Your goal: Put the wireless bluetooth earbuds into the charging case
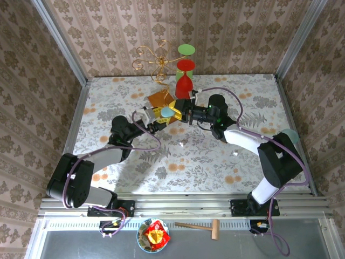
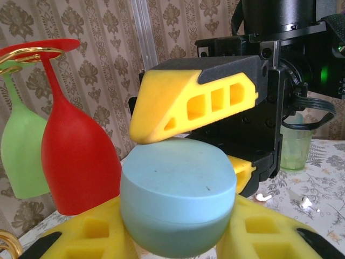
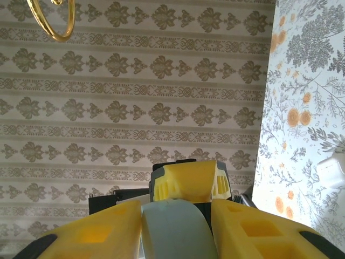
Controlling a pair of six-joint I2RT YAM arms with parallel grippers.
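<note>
The charging case should next go down onto the open tablecloth [image 1: 190,123] beside the stand's orange-brown base, as that tablecloth lies below. My right gripper will lower it with my fingers tilting downward and release it.
A round light blue charging case [image 1: 166,111] hangs above the middle of the table, gripped from both sides. My left gripper [image 1: 161,118] is shut on it: in the left wrist view the case [image 2: 178,178] fills the gap between the yellow fingers [image 2: 81,237]. My right gripper [image 1: 176,113] comes from the opposite side and is shut on the same case [image 3: 173,221], one finger pressing on its lid [image 2: 161,116]. The case's lid looks closed. Two tiny white earbuds [image 1: 181,144] [image 1: 235,154] lie on the floral tablecloth, one seen below the case [image 2: 262,197].
A red glass [image 1: 184,82] and a green glass [image 1: 186,50] hang upside down from a gold wire stand [image 1: 156,60] just behind the grippers. Its foot is a brown wooden block. A pale green cup [image 1: 291,135] stands at the right edge.
</note>
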